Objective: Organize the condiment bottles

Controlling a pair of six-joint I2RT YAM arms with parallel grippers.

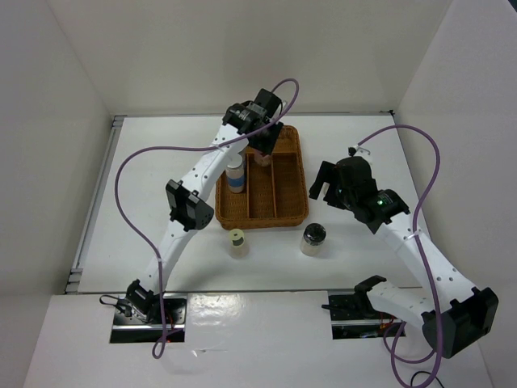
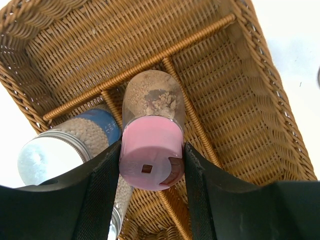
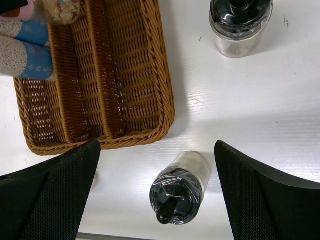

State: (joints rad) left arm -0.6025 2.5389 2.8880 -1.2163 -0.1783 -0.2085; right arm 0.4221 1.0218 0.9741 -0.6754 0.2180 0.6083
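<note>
Next, the left gripper moves down between the dividers into the tray's middle section [image 2: 190,136] and releases the pink-capped bottle [image 2: 152,150], because blue-banded bottles already stand in the section beside it.
My left gripper [image 2: 152,152] is shut on the pink-capped bottle [image 2: 152,150], holding it over the far end of the wicker tray [image 2: 240,115]'s middle compartment, between two dividers. In the top view the left gripper [image 1: 265,152] partly hides this bottle. Two white blue-banded bottles [image 1: 235,174] stand in the tray's left compartment, and one shows beside the pink bottle [image 2: 65,147]. The yellow-green-capped bottle [image 1: 237,242] and a black-topped bottle [image 1: 313,238] stand on the table in front of the tray. My right gripper [image 3: 157,150] is open above that black-topped bottle [image 3: 177,192]. A second black-topped bottle [image 3: 240,22] stands farther back.
The wicker tray [image 1: 299,182] has three long compartments. White walls enclose the table on three sides. The left arm's purple cable loops over the table's left half. The right arm [image 1: 404,234] reaches over the table to the right of the tray.
</note>
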